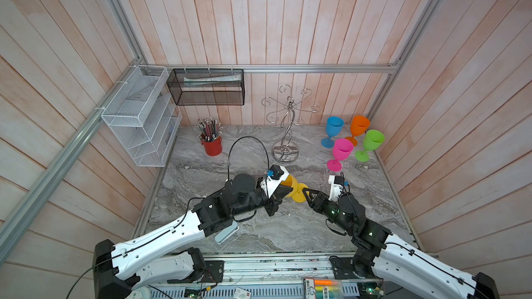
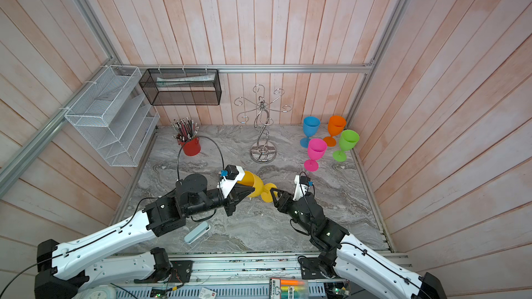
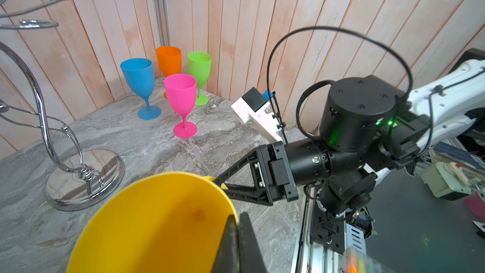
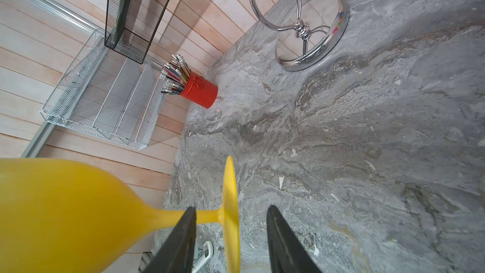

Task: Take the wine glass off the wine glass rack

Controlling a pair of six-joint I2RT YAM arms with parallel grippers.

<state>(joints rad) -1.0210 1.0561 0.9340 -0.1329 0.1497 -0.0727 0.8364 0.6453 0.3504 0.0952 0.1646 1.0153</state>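
Note:
Next, my left gripper tilts downward, lowers the glass's foot onto the bare marble below and releases the glass's rim. The yellow wine glass (image 1: pixel 295 189) lies sideways in the air.
A yellow wine glass (image 1: pixel 295 189) (image 2: pixel 256 186) lies on its side in the air over the middle of the marble table. My left gripper (image 1: pixel 288 189) (image 3: pixel 237 219) is shut on the rim of its bowl (image 3: pixel 157 219). My right gripper (image 1: pixel 308 194) (image 4: pixel 231 208) is open, its fingers (image 4: pixel 278 232) standing on either side of the glass's foot disc (image 4: pixel 231 185) without pinching it. The chrome wine glass rack (image 1: pixel 285 152) (image 2: pixel 263 153) (image 3: pixel 42 106) (image 4: pixel 312 56) stands behind, at the back of the table. No glass hangs on its hooks.
Blue (image 1: pixel 334 127), orange (image 1: pixel 359 125), green (image 1: pixel 373 139) and pink (image 1: pixel 342 149) glasses stand upright at the back right. A red pencil cup (image 1: pixel 212 145) is at the back left, with a white wire shelf (image 1: pixel 141 116) and a black mesh basket (image 1: pixel 205 87) on the walls. A pale blue case (image 1: pixel 227 232) lies under the left arm.

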